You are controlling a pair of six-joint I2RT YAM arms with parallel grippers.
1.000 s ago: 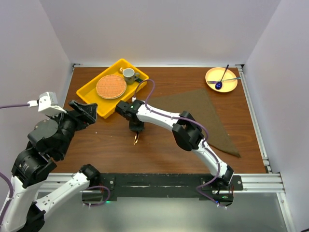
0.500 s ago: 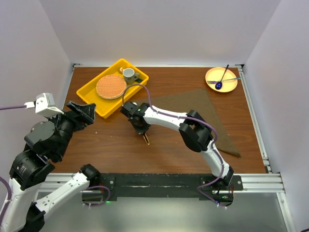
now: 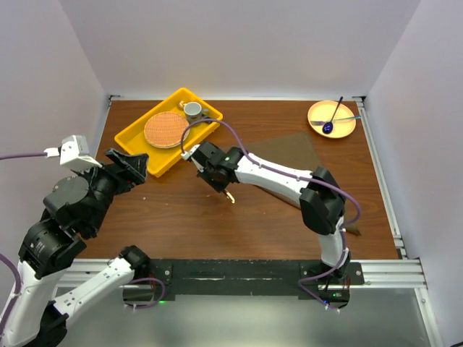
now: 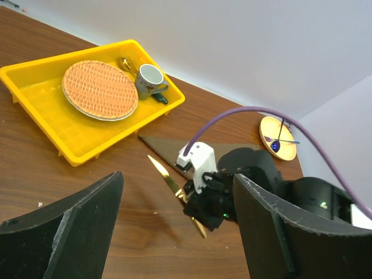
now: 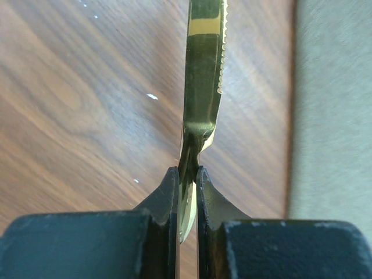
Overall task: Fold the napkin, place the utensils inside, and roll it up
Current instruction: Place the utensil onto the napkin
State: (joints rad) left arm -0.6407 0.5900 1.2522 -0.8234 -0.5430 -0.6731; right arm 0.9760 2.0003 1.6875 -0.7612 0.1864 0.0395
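The flat napkin's long edge lies below the robot's right gripper and to its right in the top view, so the right gripper will carry the knife [image 3: 230, 195] there, lower it and let it go.
My right gripper [image 5: 187, 174] is shut on the handle of a gold knife [image 5: 203, 87], whose serrated blade points away from the jaws just above the wood. From above, the right gripper [image 3: 221, 185] holds the knife [image 3: 230, 195] in front of the yellow tray, left of the napkin [image 3: 293, 148]. The napkin is an olive-brown triangle lying flat, partly hidden by the right arm; its edge [image 5: 331, 116] shows at the right of the right wrist view. My left gripper [image 3: 126, 170] hangs open and empty at the left, its fingers [image 4: 58, 232] framing the knife [image 4: 165, 174].
A yellow tray [image 3: 134, 137] at the back left holds a round lattice-topped pie [image 3: 166, 129], a cup [image 3: 193, 111] and a small gold piece [image 4: 124, 63] beside the cup. A yellow plate [image 3: 315, 114] at the back right holds a dark blue spoon and a pale utensil.
The right arm has carried the knife to the right and slightly back, toward the napkin, and its elbow has swung right. The left arm has hardly moved.
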